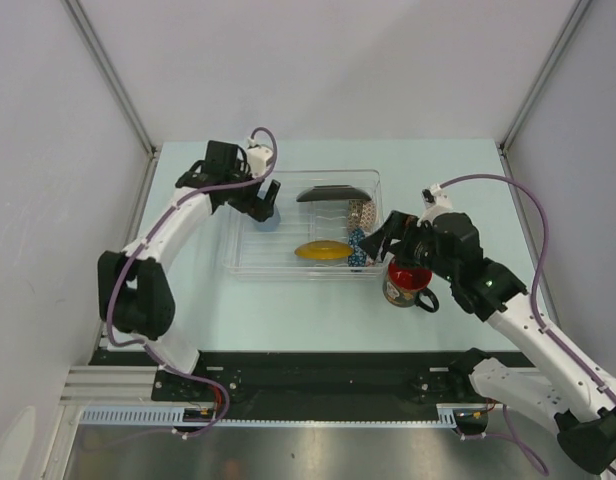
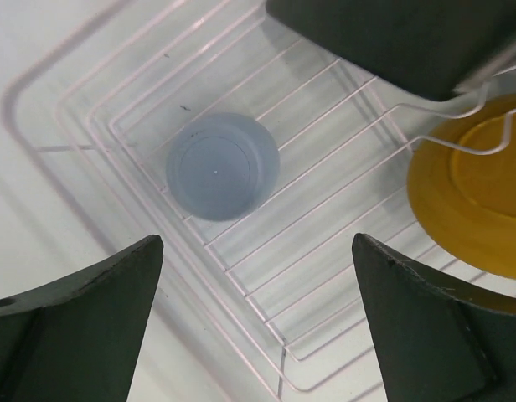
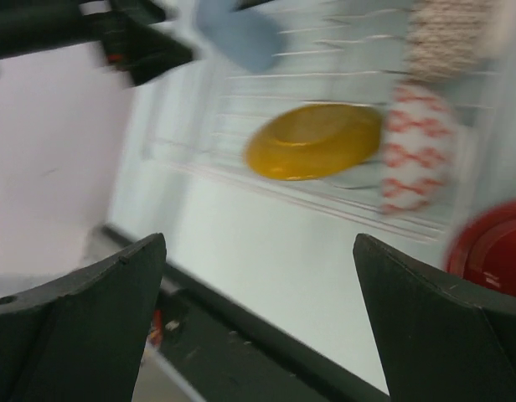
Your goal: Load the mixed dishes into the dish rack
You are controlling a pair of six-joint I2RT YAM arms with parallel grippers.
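Observation:
My right gripper next lowers back across the rim of the dark mug point(image 1: 406, 283) by the rack to close, since it stands opening up below and back.
The clear dish rack point(image 1: 250, 250) holds a black square plate point(image 1: 328, 193), a beige patterned bowl point(image 1: 361, 212), a yellow saucer point(image 1: 321, 251), a blue patterned bowl point(image 1: 357, 250) and a small light-blue cup point(image 1: 269, 220). The cup point(image 2: 222, 166) sits upside down on the rack's wires point(image 2: 325, 251), apart from my fingers. My left gripper point(image 2: 258, 276) hangs open just above it point(image 1: 266, 197). The red-inside dark mug point(image 1: 406, 283) stands on the table right of the rack. My right gripper point(image 1: 386, 240) is open and empty above the mug point(image 3: 492, 247), beside the rack's right wall.
The black plate point(image 2: 400, 38) and yellow saucer point(image 2: 476, 193) lie right of the cup. From the right wrist, the saucer point(image 3: 315, 141) leans beside a red-on-white bowl point(image 3: 417, 146). White walls enclose the table; a black rail point(image 1: 318, 375) runs along its near edge.

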